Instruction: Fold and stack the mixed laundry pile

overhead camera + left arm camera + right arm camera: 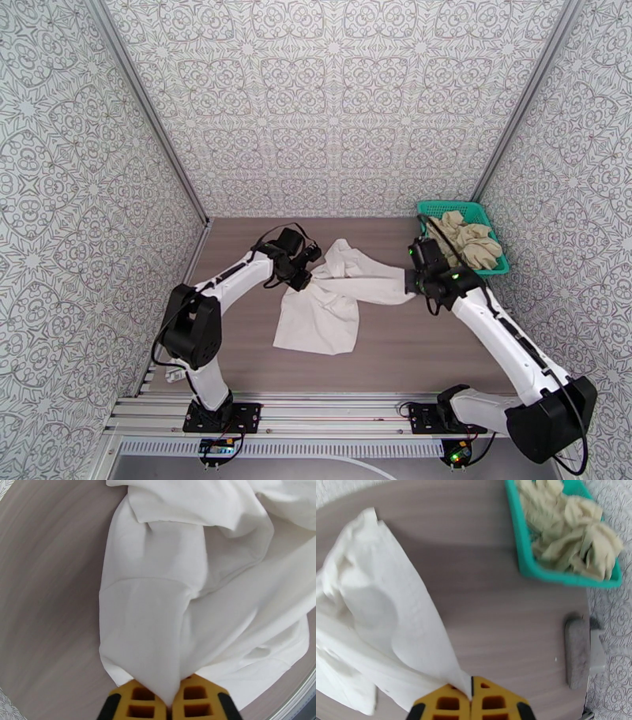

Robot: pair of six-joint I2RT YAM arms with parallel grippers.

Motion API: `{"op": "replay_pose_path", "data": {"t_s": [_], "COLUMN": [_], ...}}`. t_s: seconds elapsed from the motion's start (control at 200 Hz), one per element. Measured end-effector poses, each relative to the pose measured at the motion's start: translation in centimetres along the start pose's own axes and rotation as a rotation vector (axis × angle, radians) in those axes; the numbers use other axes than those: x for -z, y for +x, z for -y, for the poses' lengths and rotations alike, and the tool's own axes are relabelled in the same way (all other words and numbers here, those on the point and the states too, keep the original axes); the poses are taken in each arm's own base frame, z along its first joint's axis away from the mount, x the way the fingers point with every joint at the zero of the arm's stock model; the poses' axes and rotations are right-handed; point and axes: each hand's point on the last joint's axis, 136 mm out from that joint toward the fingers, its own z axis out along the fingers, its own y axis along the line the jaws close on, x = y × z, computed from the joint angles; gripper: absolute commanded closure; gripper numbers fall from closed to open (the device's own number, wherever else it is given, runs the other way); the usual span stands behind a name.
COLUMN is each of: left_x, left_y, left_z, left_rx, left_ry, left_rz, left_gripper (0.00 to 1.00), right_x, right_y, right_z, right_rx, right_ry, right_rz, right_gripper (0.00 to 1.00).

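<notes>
My right gripper lifts outward next, then lowers to release the shirt's end on the bare tabletop beside the basket, since that lies outward.
A white T-shirt [332, 304] lies crumpled across the middle of the wooden table, stretched between both arms. My left gripper [304, 272] is shut on the shirt's left end; in the left wrist view the white T-shirt [177, 598] is pinched between the yellow fingers [136, 701]. My right gripper [417, 288] is shut on the shirt's right end, and the right wrist view shows a corner of the white T-shirt [395, 630] caught between its yellow fingers [493, 703]. A beige garment [470, 241] lies bunched in the basket at the back right, seen too as the beige garment [568, 527].
The teal mesh basket [454, 209] stands against the right wall at the table's far corner, its rim [521, 555] close ahead of my right gripper. A grey block [576, 653] sits at the table's right edge. Patterned walls enclose the table on three sides.
</notes>
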Motion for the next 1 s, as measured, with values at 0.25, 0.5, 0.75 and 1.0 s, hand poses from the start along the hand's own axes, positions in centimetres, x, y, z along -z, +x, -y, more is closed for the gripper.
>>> {"op": "replay_pose_path", "data": {"t_s": [0.25, 0.5, 0.75, 1.0], "left_x": [13.9, 27.6, 25.2, 7.4], "left_y": [-5.0, -5.9, -5.5, -1.8], "left_z": [2.9, 9.8, 2.3, -2.3], "left_rx": [-0.077, -0.228, 0.003, 0.217], "left_ry": [-0.045, -0.045, -0.121, -0.001], "left_rz": [0.34, 0.631, 0.561, 0.17], "left_gripper": [1.0, 0.92, 0.52, 0.51], "right_x": [7.9, 17.5, 15.3, -2.1], "right_y": [-12.6, -19.1, -17.9, -10.1], "right_z": [-0.7, 0.5, 2.5, -2.9], "right_rx": [-0.06, -0.116, -0.147, -0.108], "right_ry": [-0.088, -0.168, -0.128, -0.198], "right_rz": [0.316, 0.595, 0.55, 0.101], "right_gripper": [1.0, 1.0, 1.0, 1.0]}}
